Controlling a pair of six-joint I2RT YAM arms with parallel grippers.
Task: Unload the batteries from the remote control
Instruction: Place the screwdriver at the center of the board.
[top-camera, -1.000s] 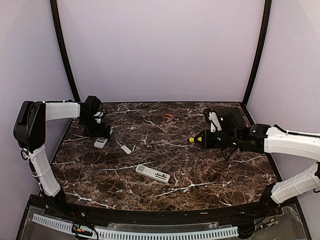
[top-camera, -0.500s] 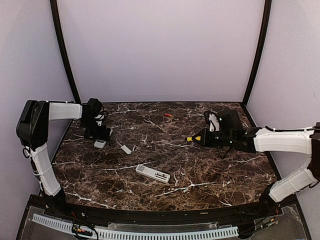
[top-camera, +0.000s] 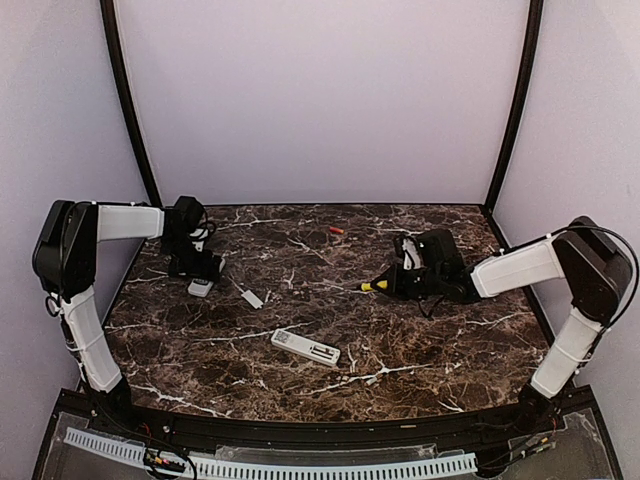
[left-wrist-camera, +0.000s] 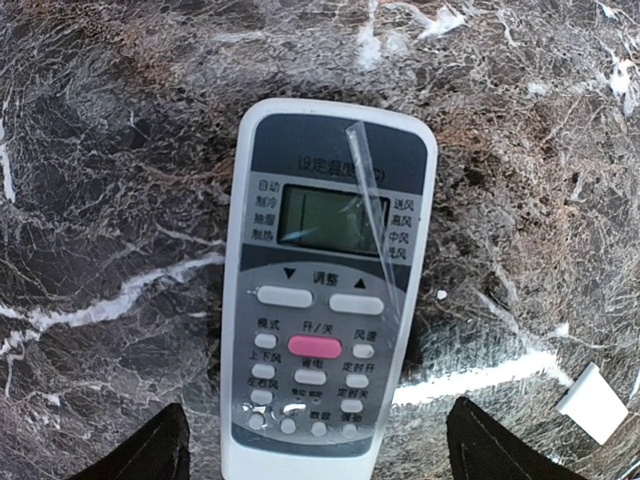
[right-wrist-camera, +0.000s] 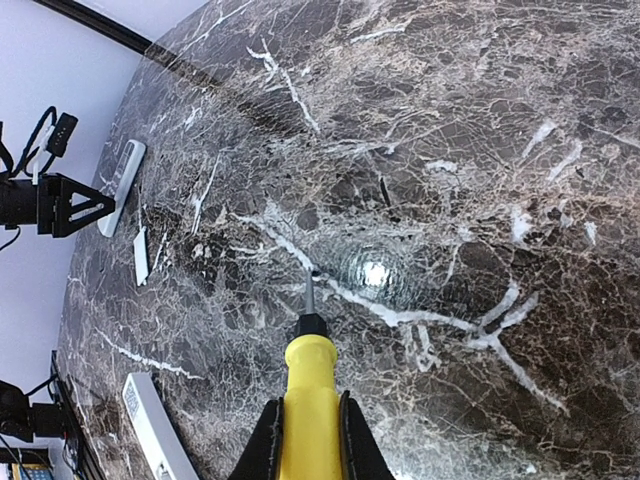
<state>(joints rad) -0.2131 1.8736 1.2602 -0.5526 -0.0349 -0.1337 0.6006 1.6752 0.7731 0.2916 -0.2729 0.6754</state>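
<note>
The open fingers already are on either side of both long edges of the remote, so next my left gripper should lower onto the remote's near end (top-camera: 201, 286) (left-wrist-camera: 305, 432) below it and close on those edges.
A grey-white remote control (left-wrist-camera: 325, 290) lies face up, buttons and screen showing, under my left gripper (left-wrist-camera: 320, 462). That gripper is open, its dark fingertips (left-wrist-camera: 140, 455) standing apart from either side of the remote's near end. In the top view the same remote (top-camera: 201, 287) sits at the far left by the left gripper (top-camera: 196, 266). A second, longer remote (top-camera: 305, 348) lies at the front centre with its compartment open. One reddish battery (top-camera: 337, 230) lies at the back. My right gripper (right-wrist-camera: 310, 440) is shut on a yellow-handled tool (right-wrist-camera: 312, 385), whose metal tip rests on the marble.
A small flat white cover plate (top-camera: 252, 298) lies between the two remotes, also visible in the left wrist view as the cover plate (left-wrist-camera: 593, 402). The right arm (top-camera: 520, 265) reaches in from the right. The marble table (top-camera: 450, 340) ends at black posts and purple walls.
My right gripper has carried the yellow-handled tool leftward toward the table's middle, and the arm has unfolded, its elbow opening wider. The left gripper moved slightly down toward the small remote.
</note>
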